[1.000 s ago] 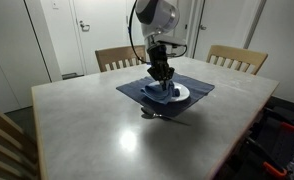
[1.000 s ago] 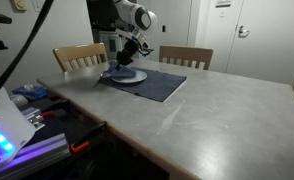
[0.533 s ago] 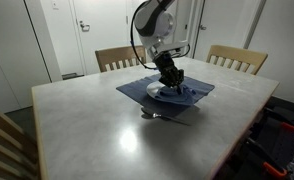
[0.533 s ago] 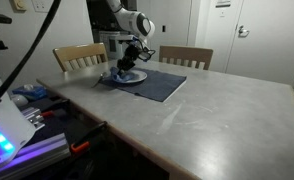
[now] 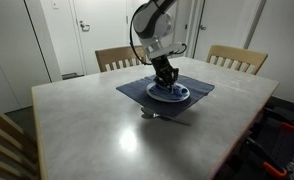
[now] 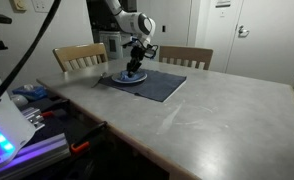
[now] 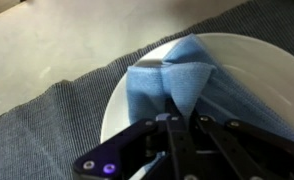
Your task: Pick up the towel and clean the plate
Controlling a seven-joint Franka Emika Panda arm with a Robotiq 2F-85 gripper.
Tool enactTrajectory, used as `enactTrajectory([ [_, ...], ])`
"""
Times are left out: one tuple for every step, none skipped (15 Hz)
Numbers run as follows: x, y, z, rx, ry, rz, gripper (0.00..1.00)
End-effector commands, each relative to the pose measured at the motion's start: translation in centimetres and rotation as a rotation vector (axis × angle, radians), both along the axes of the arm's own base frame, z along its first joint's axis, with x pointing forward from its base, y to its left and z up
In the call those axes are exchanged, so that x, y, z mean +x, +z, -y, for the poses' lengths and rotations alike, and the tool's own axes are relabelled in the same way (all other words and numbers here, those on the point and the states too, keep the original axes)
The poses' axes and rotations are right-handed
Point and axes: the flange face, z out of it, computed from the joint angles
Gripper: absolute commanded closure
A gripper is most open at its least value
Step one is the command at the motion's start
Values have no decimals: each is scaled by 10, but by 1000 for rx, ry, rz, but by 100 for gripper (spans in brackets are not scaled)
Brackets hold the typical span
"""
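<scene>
The gripper moves off the plate next, toward the right in the wrist view, and releases over the bare placemat edge, since the towel covers the plate.
A white plate (image 7: 242,62) lies on a dark grey placemat (image 7: 47,125) on the table. It shows in both exterior views (image 5: 179,97) (image 6: 122,81). My gripper (image 7: 177,112) is shut on a blue towel (image 7: 177,70) and presses it down onto the plate. In the wrist view the towel spreads over the plate's middle, pinched between the fingers. In both exterior views the gripper (image 5: 166,84) (image 6: 134,72) stands over the plate and hides most of the towel.
The grey table (image 5: 97,130) has wooden chairs at its far side (image 5: 115,57) (image 5: 239,58) and one at the near corner (image 5: 2,140). A metal spoon (image 5: 152,114) lies at the placemat's front edge. Equipment stands beside the table (image 6: 27,120).
My gripper has moved across the plate with the towel, shifting sideways and back over the past second. The plate and placemat stayed in place.
</scene>
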Motion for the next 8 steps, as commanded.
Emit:
enactTrajectory([
  [18, 14, -13, 10, -39, 143, 98],
  [21, 22, -20, 21, -30, 164, 98],
  [23, 28, -25, 27, -17, 187, 98],
  [25, 35, -32, 40, -1, 204, 98],
  [28, 41, -39, 47, 13, 227, 98],
  [31, 45, -47, 61, 26, 258, 98],
  [34, 49, -55, 75, 35, 278, 98],
  [37, 53, -65, 85, 37, 304, 98],
])
